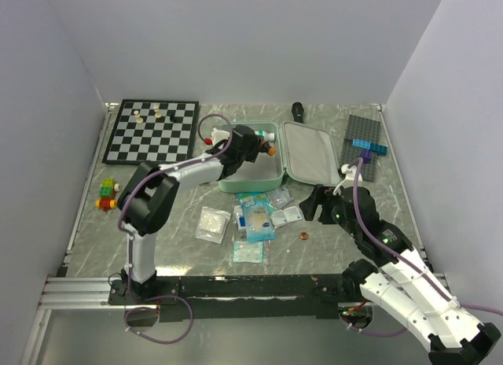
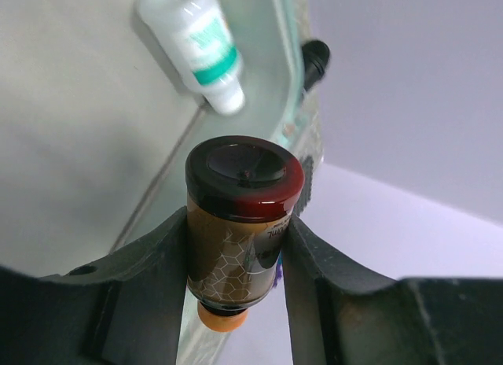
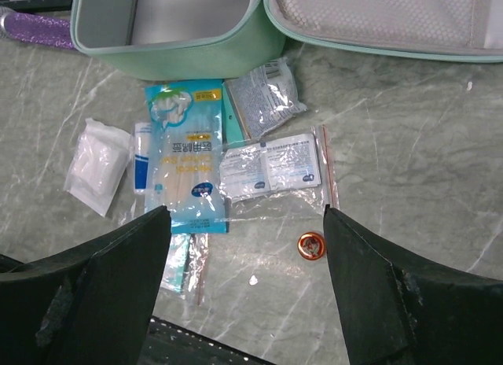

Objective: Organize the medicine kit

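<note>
My left gripper moves down next and lets go of the brown bottle (image 2: 236, 239) beside the white tube.
The mint-green medicine kit (image 1: 248, 182) lies open at mid-table, its lid (image 1: 311, 153) folded out to the right. My left gripper (image 1: 259, 147) is shut on a brown bottle (image 2: 236, 239) with an orange cap (image 2: 216, 319), held over the case's tray. A white tube with a green band (image 2: 203, 46) lies inside the tray. My right gripper (image 3: 245, 223) is open and empty, just in front of the case (image 3: 189, 46), above loose packets: a blue sachet (image 3: 187, 156), a clear zip bag (image 3: 271, 167), a white gauze pack (image 3: 96, 160) and a small orange round tin (image 3: 310, 245).
A chessboard (image 1: 153, 130) sits at back left. Colored bricks (image 1: 106, 193) lie at left. A grey baseplate with blue and purple bricks (image 1: 365, 145) is at back right. A black cylinder (image 1: 299, 111) lies behind the case. White walls enclose the table.
</note>
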Robot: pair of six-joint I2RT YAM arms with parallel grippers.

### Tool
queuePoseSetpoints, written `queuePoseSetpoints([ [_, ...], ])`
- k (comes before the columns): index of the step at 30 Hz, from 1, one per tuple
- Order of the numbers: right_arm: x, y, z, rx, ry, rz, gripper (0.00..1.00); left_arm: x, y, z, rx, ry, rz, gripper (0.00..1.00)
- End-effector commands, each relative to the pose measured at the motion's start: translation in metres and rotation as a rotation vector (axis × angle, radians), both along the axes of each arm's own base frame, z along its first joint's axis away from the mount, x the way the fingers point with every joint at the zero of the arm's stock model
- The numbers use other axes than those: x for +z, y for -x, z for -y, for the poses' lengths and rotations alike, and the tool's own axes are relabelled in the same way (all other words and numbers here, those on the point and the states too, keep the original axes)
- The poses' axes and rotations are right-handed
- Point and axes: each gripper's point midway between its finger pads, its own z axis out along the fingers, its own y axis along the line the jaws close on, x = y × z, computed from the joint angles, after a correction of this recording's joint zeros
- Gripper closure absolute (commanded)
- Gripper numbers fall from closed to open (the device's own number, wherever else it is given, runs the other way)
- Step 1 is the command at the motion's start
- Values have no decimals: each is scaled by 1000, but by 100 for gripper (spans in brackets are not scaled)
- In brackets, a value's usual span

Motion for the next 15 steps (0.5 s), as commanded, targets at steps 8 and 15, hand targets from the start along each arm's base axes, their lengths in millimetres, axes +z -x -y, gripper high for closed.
queuePoseSetpoints([
  [8,3,1,11,-31,36,6,15,-25,-40,-4,131,167,-45,86],
  [15,-1,-1,10,-35,48,-10,15,-53,-50,14,108,182,-95,80],
])
